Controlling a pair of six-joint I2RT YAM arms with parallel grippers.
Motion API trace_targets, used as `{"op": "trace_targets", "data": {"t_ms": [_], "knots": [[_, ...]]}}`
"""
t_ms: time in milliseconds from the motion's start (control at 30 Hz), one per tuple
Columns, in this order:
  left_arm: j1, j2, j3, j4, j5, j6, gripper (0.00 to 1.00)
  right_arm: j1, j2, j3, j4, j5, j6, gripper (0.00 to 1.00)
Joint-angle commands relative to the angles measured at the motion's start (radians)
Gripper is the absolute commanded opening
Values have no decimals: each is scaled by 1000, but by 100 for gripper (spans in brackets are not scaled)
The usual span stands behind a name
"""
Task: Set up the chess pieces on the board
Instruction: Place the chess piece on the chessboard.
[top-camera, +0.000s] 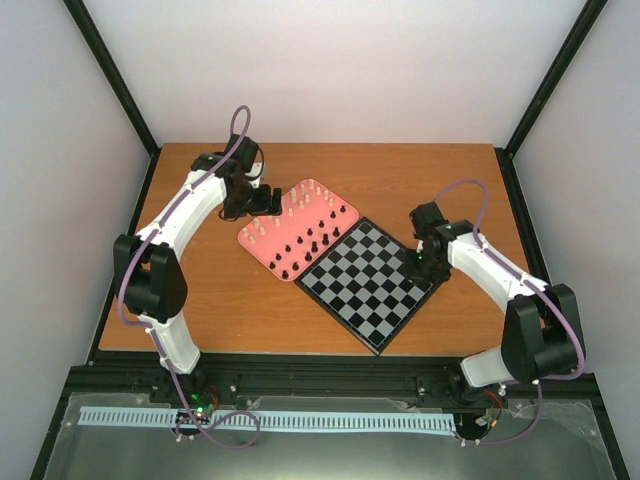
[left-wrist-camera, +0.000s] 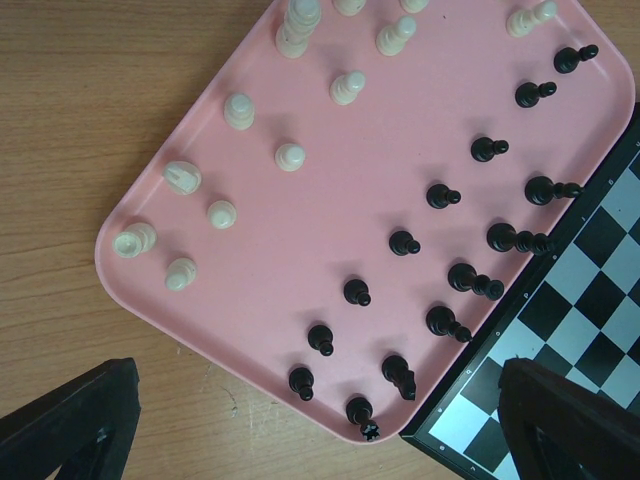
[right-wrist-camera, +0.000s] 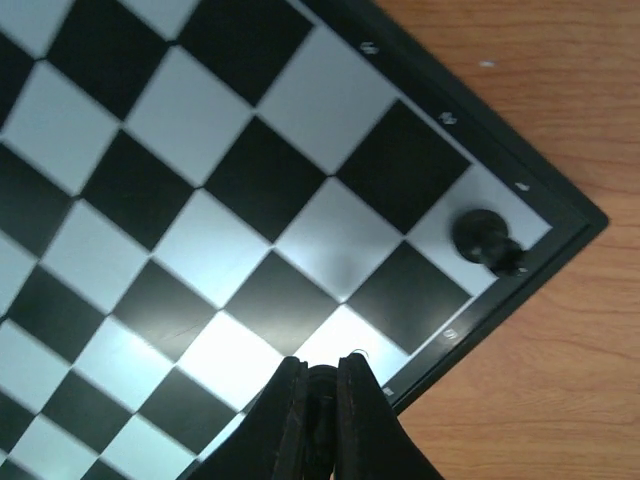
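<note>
I should move my right gripper down and to the right in the wrist view next and let go of its black piece on the board's dark edge square (top-camera: 418, 292) (right-wrist-camera: 410, 297) beside the corner piece, because that square is empty.
The board (top-camera: 365, 283) lies mid-table, set diagonally; it also shows in the right wrist view (right-wrist-camera: 200, 190) and its corner in the left wrist view (left-wrist-camera: 560, 340). One black piece (right-wrist-camera: 485, 240) stands on the board's corner square. My right gripper (right-wrist-camera: 320, 385) is shut on a black piece (right-wrist-camera: 322, 400) just above the board's edge row; in the top view the right gripper (top-camera: 420, 262) is at the board's right corner. Several black pieces (left-wrist-camera: 440, 195) and cream pieces (left-wrist-camera: 290, 157) stand on the pink tray (left-wrist-camera: 250, 300). My left gripper (left-wrist-camera: 310, 420) is open and empty above the tray's far-left side.
The pink tray (top-camera: 255, 238) touches the board's far-left side. Bare wooden table (top-camera: 430, 175) lies around both. Black frame posts and grey walls bound the table.
</note>
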Motion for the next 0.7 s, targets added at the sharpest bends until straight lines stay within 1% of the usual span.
{"op": "trace_targets", "data": {"t_ms": [0,233,667], "knots": [[5,-19,8,12,7,-13,100,-63,-16,-43,77,0,15,3],[5,-16,9,10,2,-11,100,-125,6,-92,135,-21,5,3],[5,-16,8,7,-3,-10,100,-139,64,-81,165,27,-12,3]]}}
